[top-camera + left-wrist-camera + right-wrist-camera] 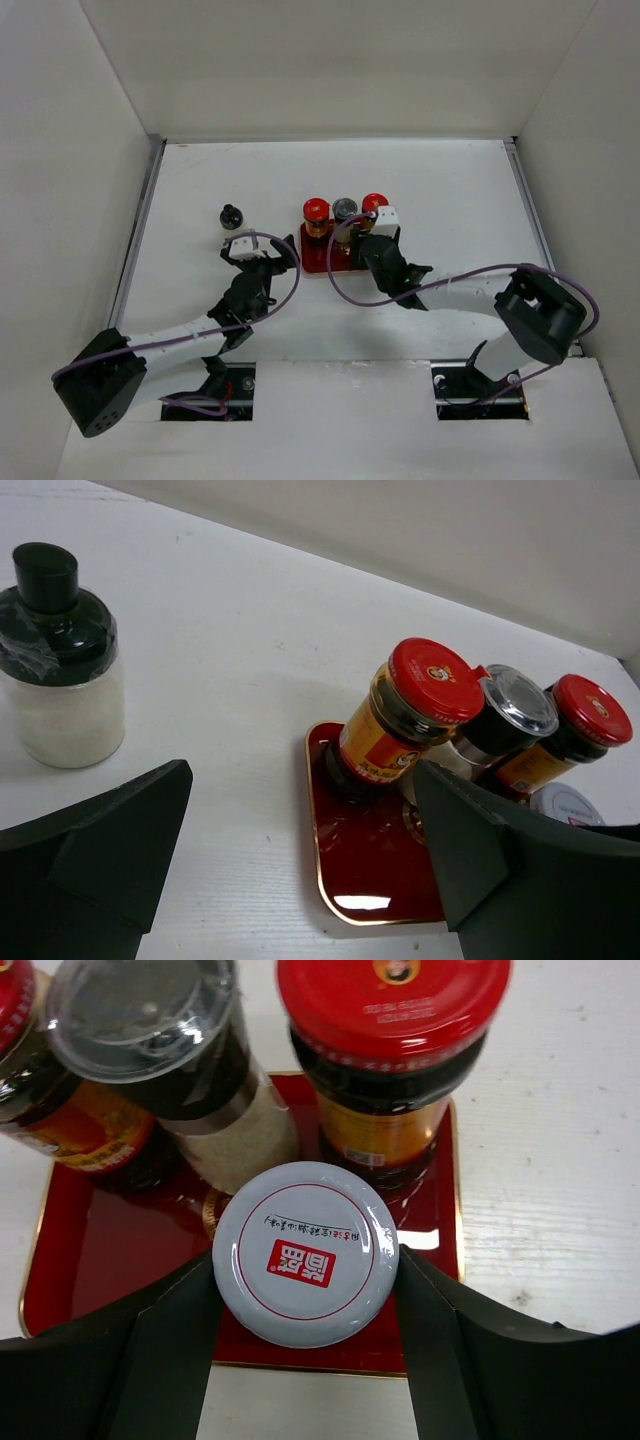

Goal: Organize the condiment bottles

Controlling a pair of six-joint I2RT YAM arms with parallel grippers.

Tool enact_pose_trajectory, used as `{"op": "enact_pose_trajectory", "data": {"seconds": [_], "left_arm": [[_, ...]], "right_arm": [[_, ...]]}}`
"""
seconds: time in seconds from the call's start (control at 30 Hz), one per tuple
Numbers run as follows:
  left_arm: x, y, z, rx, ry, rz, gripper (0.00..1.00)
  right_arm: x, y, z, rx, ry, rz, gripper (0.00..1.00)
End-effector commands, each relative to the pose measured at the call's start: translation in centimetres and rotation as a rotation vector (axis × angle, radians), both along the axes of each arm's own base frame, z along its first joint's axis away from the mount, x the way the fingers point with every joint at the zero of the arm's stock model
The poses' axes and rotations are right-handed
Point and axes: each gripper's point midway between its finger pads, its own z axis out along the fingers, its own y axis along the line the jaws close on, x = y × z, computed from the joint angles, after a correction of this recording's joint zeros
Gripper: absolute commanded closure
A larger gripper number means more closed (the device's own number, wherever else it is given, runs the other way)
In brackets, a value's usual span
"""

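I need to lift my left gripper away from the tray, then outward and down around the black-capped bottle's top (231, 217) (50, 602), as only this bottle is outside the tray.
Three condiment bottles stand along the back of the red tray (322, 262): a red-capped jar (316, 210), a grey-capped shaker (345, 209) and a second red-capped jar (374, 203). My right gripper (372, 235) is opening around the white-capped jar (305, 1252), letting it go in the front of the tray; this jar is hidden under the gripper in the top view. The black-capped bottle (231, 216) with pale contents stands on the table left of the tray. My left gripper (258, 250) is open and empty, near the tray's left front corner (370, 870), with the black-capped bottle (60, 650) ahead to its left.
White walls enclose the table on the left, back and right. The tray's front left part (365, 830) is bare. The two arms sit close together near the tray.
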Motion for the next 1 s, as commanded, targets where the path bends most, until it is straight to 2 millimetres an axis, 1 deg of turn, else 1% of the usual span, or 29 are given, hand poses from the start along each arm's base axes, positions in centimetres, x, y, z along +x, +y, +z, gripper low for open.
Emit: {"op": "enact_pose_trajectory", "data": {"seconds": [0.0, 0.1, 0.13, 0.17, 0.27, 0.3, 0.4, 0.5, 0.57, 0.7, 0.77, 0.87, 0.97], "left_arm": [[0.6, 0.8, 2.3, -0.067, -0.052, 0.042, 0.06], [1.0, 2.2, 1.7, -0.039, -0.024, 0.112, 0.06], [1.0, 2.5, 1.7, -0.029, -0.014, 0.125, 0.06], [1.0, 2.7, 1.7, -0.024, -0.008, 0.132, 0.06], [0.9, 3.4, 2.0, -0.034, 0.0, 0.161, 0.05], [0.9, 3.8, 1.9, -0.034, 0.005, 0.178, 0.04], [0.9, 4.5, 2.5, -0.024, 0.017, 0.205, 0.03], [1.1, 6.6, 3.4, -0.012, 0.031, 0.284, 0.0], [1.6, 7.6, 4.0, 0.006, 0.058, 0.316, 0.0], [3.6, 8.3, 4.5, 0.06, 0.158, 0.324, 0.0], [4.9, 8.4, 4.2, 0.081, 0.206, 0.309, 0.0], [7.1, 9.2, 2.4, 0.102, 0.293, 0.322, 0.0], [8.6, 9.6, 0.3, 0.125, 0.368, 0.33, 0.0]], "right_arm": [[1.5, 3.1, 5.6, 0.157, -0.142, -0.002, 0.27], [1.4, 3.0, 5.9, 0.163, -0.146, -0.016, 0.17], [1.3, 2.8, 6.1, 0.154, -0.153, -0.022, 0.11], [1.2, 2.4, 6.3, 0.141, -0.158, -0.033, 0.0], [0.5, 1.0, 8.1, 0.139, -0.194, -0.069, 0.0], [0.0, 0.6, 8.8, 0.149, -0.208, -0.071, 0.0], [-1.5, -0.7, 10.9, 0.158, -0.25, -0.054, 0.0], [-2.9, -2.9, 12.2, 0.177, -0.288, -0.06, 0.0], [-3.7, -3.9, 12.7, 0.202, -0.307, -0.055, 0.0], [-4.1, -6.0, 12.4, 0.227, -0.321, -0.086, 0.0], [-4.1, -5.9, 12.4, 0.237, -0.322, -0.068, 0.0], [-4.0, -5.7, 12.6, 0.217, -0.319, -0.048, 0.0], [-4.1, -5.9, 13.0, 0.221, -0.329, -0.051, 0.0]]}}
